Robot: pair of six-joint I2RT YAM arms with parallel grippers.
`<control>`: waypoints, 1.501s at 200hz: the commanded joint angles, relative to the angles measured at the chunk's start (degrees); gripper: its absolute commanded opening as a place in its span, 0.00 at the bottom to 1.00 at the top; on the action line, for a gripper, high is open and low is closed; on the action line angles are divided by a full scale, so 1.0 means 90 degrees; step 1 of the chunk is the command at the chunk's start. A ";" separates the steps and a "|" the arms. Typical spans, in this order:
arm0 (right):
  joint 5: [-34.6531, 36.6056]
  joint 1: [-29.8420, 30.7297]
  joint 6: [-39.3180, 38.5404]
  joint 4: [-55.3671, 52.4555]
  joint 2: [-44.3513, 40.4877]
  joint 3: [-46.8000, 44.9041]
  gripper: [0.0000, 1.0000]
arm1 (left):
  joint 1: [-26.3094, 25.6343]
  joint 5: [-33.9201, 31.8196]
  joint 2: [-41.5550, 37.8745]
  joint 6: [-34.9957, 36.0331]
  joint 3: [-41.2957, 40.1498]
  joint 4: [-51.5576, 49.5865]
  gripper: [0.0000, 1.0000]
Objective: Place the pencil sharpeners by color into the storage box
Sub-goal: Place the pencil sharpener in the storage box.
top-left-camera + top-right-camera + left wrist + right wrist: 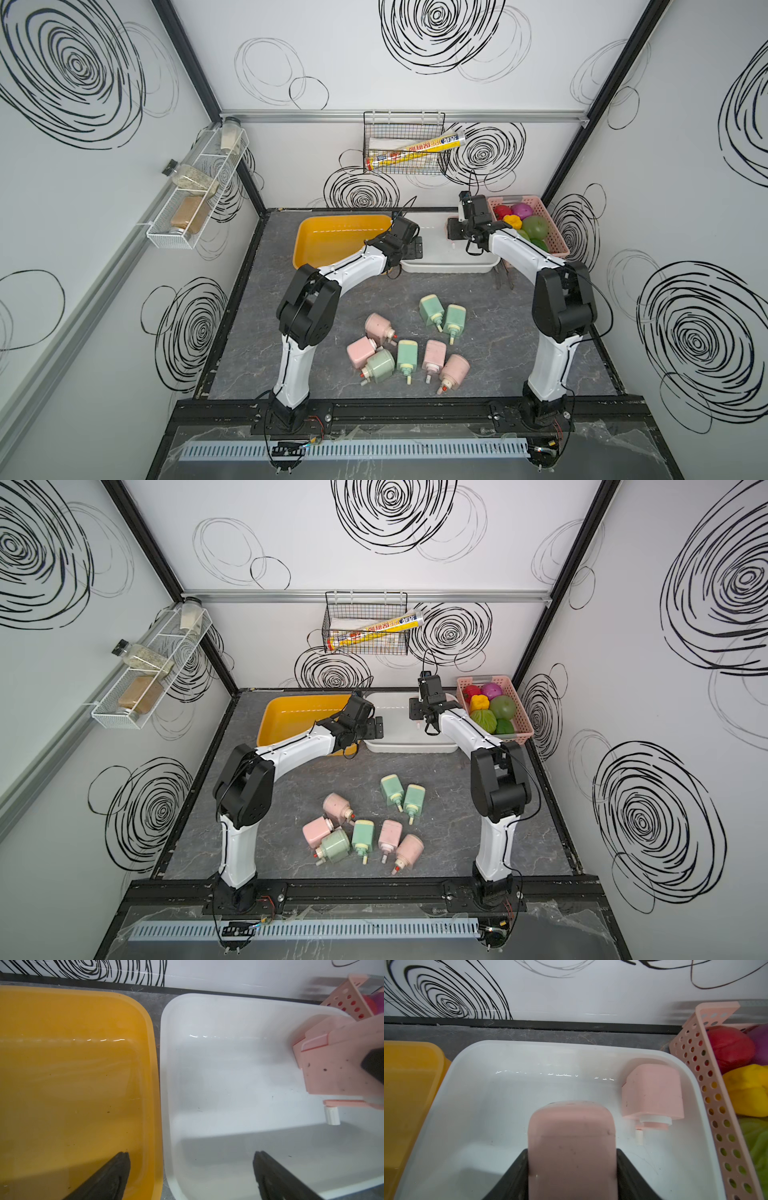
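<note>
The held sharpener's color matches the white box's pink sharpener, so next my right gripper should move outward and down and release it on the box's bare bottom beside that.
My right gripper (572, 1153) is shut on a pink pencil sharpener (571, 1142) and holds it over the white storage box (529, 1044). A second pink pencil sharpener (654, 1093) lies inside that box near its right wall. In the left wrist view the held pencil sharpener (332, 1064) hangs above the white box (228, 1084). My left gripper (191, 1154) is open and empty, above the gap between the yellow box (62, 1064) and the white box. Several pink (378, 326) and green pencil sharpeners (432, 307) lie loose on the table in front.
A pink perforated basket (557, 245) of toy fruits and vegetables stands right of the white box (449, 268). The yellow box (328, 232) has nothing in it. A dark tool (505, 278) lies beside the right arm. A wire basket (403, 141) hangs on the back wall.
</note>
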 commanded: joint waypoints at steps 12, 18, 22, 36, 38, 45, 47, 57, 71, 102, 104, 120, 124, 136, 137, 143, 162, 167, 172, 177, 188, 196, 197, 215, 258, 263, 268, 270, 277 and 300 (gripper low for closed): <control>0.0759 -0.0019 -0.0120 -0.0811 0.0690 0.1117 0.00 | 0.0208 -0.0306 0.0343 0.0275 0.0588 -0.0202 0.99; 0.0803 -0.0022 -0.0105 -0.0872 0.0800 0.1261 0.00 | 0.0222 -0.0375 0.0428 0.0329 0.0723 -0.0263 0.99; 0.0798 -0.0017 -0.0102 -0.0919 0.0865 0.1353 0.00 | 0.0232 -0.0422 0.0490 0.0370 0.0829 -0.0318 0.99; 0.0851 -0.0003 -0.0095 -0.1094 0.1104 0.1699 0.00 | 0.0257 -0.0619 0.0709 0.0441 0.1192 -0.0523 0.99; 0.0867 0.0002 -0.0095 -0.1121 0.1139 0.1739 0.00 | 0.0261 -0.0643 0.0742 0.0441 0.1240 -0.0550 0.99; 0.0974 0.0016 -0.0104 -0.1162 0.1233 0.1876 0.00 | 0.0271 -0.0704 0.0842 0.0629 0.1398 -0.0637 0.99; 0.1002 0.0024 -0.0100 -0.1167 0.1261 0.1903 0.00 | 0.0279 -0.0715 0.0868 0.0639 0.1433 -0.0654 0.99; 0.1193 0.0044 -0.0142 -0.1083 0.1338 0.1953 0.00 | 0.0308 -0.0761 0.0955 0.0675 0.1556 -0.0692 0.99; 0.1389 0.0064 -0.0154 -0.1020 0.1467 0.2066 0.00 | 0.0373 -0.0727 0.1057 0.0648 0.1641 -0.0694 0.99; 0.1718 0.0075 -0.0162 -0.1642 0.2113 0.3038 0.06 | 0.0476 -0.0664 0.1265 0.0584 0.1813 -0.0706 0.99; 0.1730 0.0083 -0.0163 -0.1671 0.2148 0.3092 0.06 | 0.0484 -0.0664 0.1282 0.0587 0.1833 -0.0718 0.99; 0.1826 0.0110 -0.0183 -0.1804 0.2349 0.3355 0.01 | 0.0504 -0.0692 0.1441 0.0587 0.1975 -0.0807 0.99; 0.1840 0.0116 -0.0183 -0.1799 0.2380 0.3375 0.01 | 0.0506 -0.0693 0.1464 0.0583 0.1988 -0.0819 0.99; 0.1920 0.0130 -0.0180 -0.1783 0.2447 0.3433 0.03 | 0.0506 -0.0701 0.1514 0.0587 0.1989 -0.0820 0.99; 0.1925 0.0132 -0.0182 -0.1785 0.2451 0.3446 0.03 | 0.0506 -0.0702 0.1516 0.0582 0.1989 -0.0820 0.99; 0.1979 0.0143 -0.0183 -0.1772 0.2481 0.3475 0.05 | 0.0501 -0.0712 0.1548 0.0586 0.1994 -0.0820 0.99; 0.2071 0.0133 -0.0236 -0.1807 0.2597 0.3624 0.11 | 0.0506 -0.0761 0.1576 0.0568 0.1999 -0.0820 0.99; 0.2076 0.0134 -0.0242 -0.1839 0.2634 0.3673 0.13 | 0.0506 -0.0771 0.1577 0.0568 0.1989 -0.0820 0.99; 0.2076 0.0129 -0.0260 -0.1867 0.2663 0.3718 0.14 | 0.0506 -0.0780 0.1593 0.0570 0.1989 -0.0820 0.99; 0.2085 0.0130 -0.0269 -0.1885 0.2693 0.3752 0.16 | 0.0503 -0.0799 0.1588 0.0568 0.1986 -0.0820 0.99; 0.2079 0.0134 -0.0289 -0.1925 0.2743 0.3802 0.18 | 0.0506 -0.0819 0.1593 0.0569 0.1970 -0.0830 0.99; 0.2085 0.0132 -0.0290 -0.1959 0.2783 0.3836 0.20 | 0.0501 -0.0838 0.1588 0.0561 0.1951 -0.0830 0.99; 0.2086 0.0133 -0.0290 -0.1956 0.2785 0.3838 0.20 | 0.0504 -0.0839 0.1587 0.0559 0.1951 -0.0830 0.99; 0.2096 0.0124 -0.0250 -0.1964 0.2853 0.3862 0.23 | 0.0505 -0.0830 0.1605 0.0549 0.1936 -0.0830 0.99; 0.2083 0.0114 -0.0258 -0.1967 0.2933 0.3888 0.32 | 0.0506 -0.0806 0.1617 0.0541 0.1902 -0.0925 0.99; 0.2045 0.0105 -0.0256 -0.1980 0.2951 0.3897 0.32 | 0.0505 -0.0810 0.1616 0.0539 0.1887 -0.0936 0.99; 0.2010 0.0088 -0.0244 -0.2019 0.2959 0.3906 0.31 | 0.0506 -0.0815 0.1623 0.0539 0.1873 -0.0937 0.99; 0.1996 0.0093 -0.0230 -0.2029 0.2970 0.3907 0.31 | 0.0506 -0.0819 0.1618 0.0539 0.1872 -0.0937 0.99; 0.1940 0.0075 -0.0181 -0.2074 0.2982 0.3907 0.31 | 0.0505 -0.0829 0.1626 0.0551 0.1855 -0.0946 0.99; 0.1862 0.0061 -0.0047 -0.2211 0.2972 0.3907 0.36 | 0.0506 -0.0857 0.1623 0.0539 0.1823 -0.0996 0.99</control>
